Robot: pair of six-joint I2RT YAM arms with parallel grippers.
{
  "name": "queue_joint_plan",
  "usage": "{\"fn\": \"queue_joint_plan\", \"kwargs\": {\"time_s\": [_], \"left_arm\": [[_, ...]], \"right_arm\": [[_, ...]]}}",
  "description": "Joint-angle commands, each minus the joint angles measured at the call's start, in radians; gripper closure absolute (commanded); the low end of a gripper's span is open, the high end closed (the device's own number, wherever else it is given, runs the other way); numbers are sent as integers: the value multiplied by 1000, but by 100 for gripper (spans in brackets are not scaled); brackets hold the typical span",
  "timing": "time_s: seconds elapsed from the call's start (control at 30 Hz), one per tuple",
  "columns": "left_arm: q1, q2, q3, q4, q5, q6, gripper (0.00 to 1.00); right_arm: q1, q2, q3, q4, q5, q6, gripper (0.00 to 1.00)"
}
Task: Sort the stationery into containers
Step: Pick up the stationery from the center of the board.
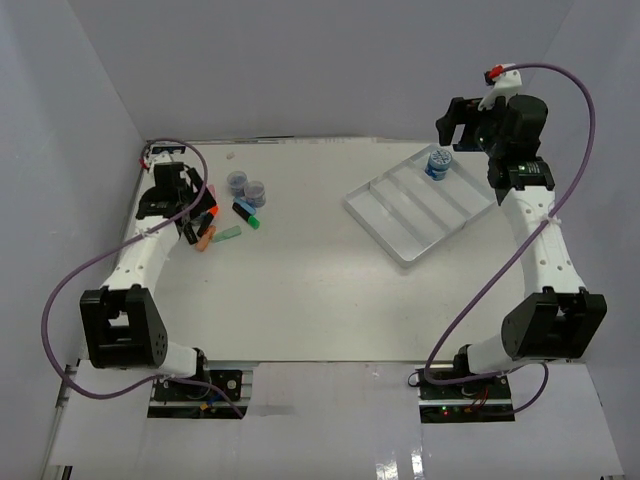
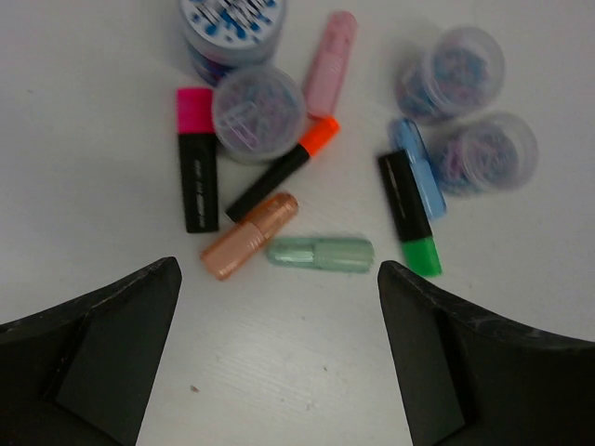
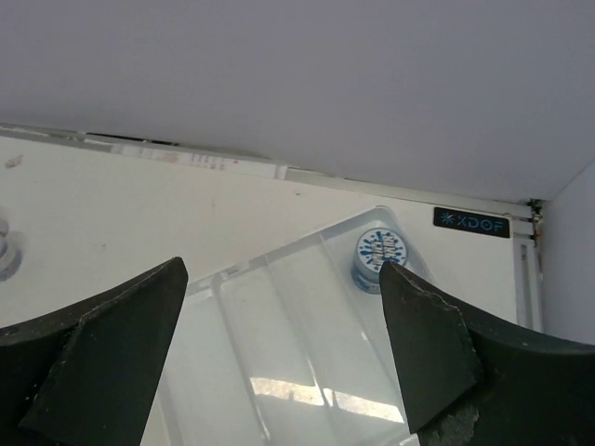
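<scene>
The small jar with the blue-patterned lid is beyond the pink-capped marker. My left gripper will move outward and down around the jar next.
On the left of the table lies the loose stationery: a pale green marker (image 2: 321,253), a peach marker (image 2: 249,235), black markers capped pink (image 2: 197,158), orange (image 2: 284,167) and green (image 2: 407,212), a blue marker (image 2: 418,167), a pale pink one (image 2: 330,63) and several small clear jars (image 2: 257,111). My left gripper (image 2: 279,311) hovers open just short of the green marker, holding nothing. The white tray (image 1: 400,220) of long compartments sits at the right. One patterned-lid jar (image 3: 380,251) stands at the far end of its outermost compartment. My right gripper (image 3: 284,279) is open and empty above the tray.
The pile of markers and jars (image 1: 245,187) lies close to the left wall, beside the left arm. White walls close in the table at the back and on both sides. A purple cable (image 1: 575,90) loops over the right arm.
</scene>
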Motion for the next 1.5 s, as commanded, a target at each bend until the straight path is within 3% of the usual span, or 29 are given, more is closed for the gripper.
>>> {"fn": "queue_joint_plan", "kwargs": {"time_s": [0.0,0.3,0.57,0.87,0.97,1.03,1.23,1.47], "left_arm": [[87,91,92,21,-62,-14,2],[144,360,357,104,-141,63,2],[144,558,478,119,-143,106,2],[142,673,544,124,-129,124,2],[139,685,553,124,-131,126,9],[141,691,557,124,-126,124,22],[141,688,570,121,-140,146,43],[127,581,675,92,-79,208,48]], "right_arm": [[-7,-36,-133,66,-115,78,10],[-5,-156,-363,191,-290,158,10],[-5,-168,-400,206,-317,159,10],[-4,-133,-403,211,-373,165,10],[-4,-127,-406,214,-377,165,10],[-5,-122,-406,208,-377,162,10],[-5,-120,-406,208,-388,165,10],[-4,-137,-395,191,-396,165,10]]}}
